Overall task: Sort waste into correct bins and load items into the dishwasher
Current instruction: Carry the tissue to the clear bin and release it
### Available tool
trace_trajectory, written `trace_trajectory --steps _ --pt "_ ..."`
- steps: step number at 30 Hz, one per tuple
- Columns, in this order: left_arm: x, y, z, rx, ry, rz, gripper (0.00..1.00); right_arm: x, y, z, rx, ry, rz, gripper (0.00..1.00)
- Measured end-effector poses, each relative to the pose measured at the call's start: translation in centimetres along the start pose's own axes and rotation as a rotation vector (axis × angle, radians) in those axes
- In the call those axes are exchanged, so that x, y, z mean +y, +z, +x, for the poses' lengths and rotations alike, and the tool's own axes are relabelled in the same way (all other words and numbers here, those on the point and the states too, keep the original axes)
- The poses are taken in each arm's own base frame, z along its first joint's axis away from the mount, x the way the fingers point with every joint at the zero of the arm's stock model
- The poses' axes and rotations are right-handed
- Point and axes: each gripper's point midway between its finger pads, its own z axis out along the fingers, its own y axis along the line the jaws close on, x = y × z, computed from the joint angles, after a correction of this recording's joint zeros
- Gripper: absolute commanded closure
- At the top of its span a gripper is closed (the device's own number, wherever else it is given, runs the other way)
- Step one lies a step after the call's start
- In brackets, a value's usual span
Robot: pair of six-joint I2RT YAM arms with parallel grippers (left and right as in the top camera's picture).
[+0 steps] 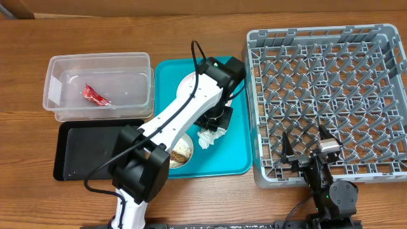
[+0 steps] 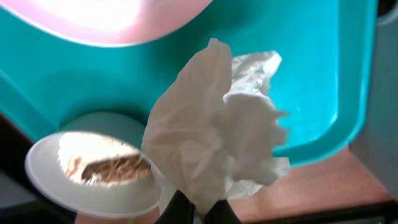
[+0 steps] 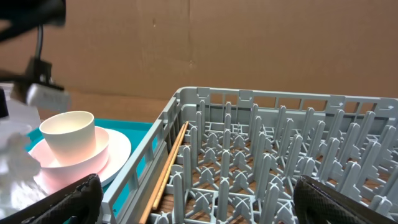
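Observation:
The clear tub is outward of my left gripper, to the left in the overhead view, so my left gripper will next lift over the tub to let go of the tissue (image 1: 209,137).
My left gripper (image 2: 198,211) is shut on the crumpled white tissue (image 2: 217,137) and holds it over the teal tray (image 2: 311,74); the overhead view shows the gripper (image 1: 214,122) and the tissue (image 1: 209,137) too. A white bowl (image 1: 181,152) with rice and brown bits (image 2: 115,168) sits beside the tissue. The pink bowl (image 3: 112,152) carries a white cup (image 3: 68,134); my arm hides most of it from overhead. The red wrapper (image 1: 95,95) lies in the clear tub (image 1: 60,67). My right gripper (image 1: 305,159) is open and empty over the grey dish rack's (image 1: 331,95) front left corner.
The black tray (image 1: 82,149) lies in front of the clear tub, left of the teal tray (image 1: 235,152). A pair of wooden chopsticks (image 3: 168,168) lies inside the rack along its left wall. The rack's upright pegs (image 3: 280,155) stand below my right gripper.

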Motion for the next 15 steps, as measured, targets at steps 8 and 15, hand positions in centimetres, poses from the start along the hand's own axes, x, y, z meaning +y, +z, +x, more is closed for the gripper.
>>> trace_trajectory --steps 8,15 --pt "1.4 -4.2 -0.8 -0.044 -0.048 0.029 0.96 0.0 0.0 0.0 0.0 0.0 0.0 0.0" --pt "9.5 -8.5 -4.6 -0.185 -0.29 0.088 0.96 0.0 0.0 0.0 0.0 0.0 0.0 0.0"
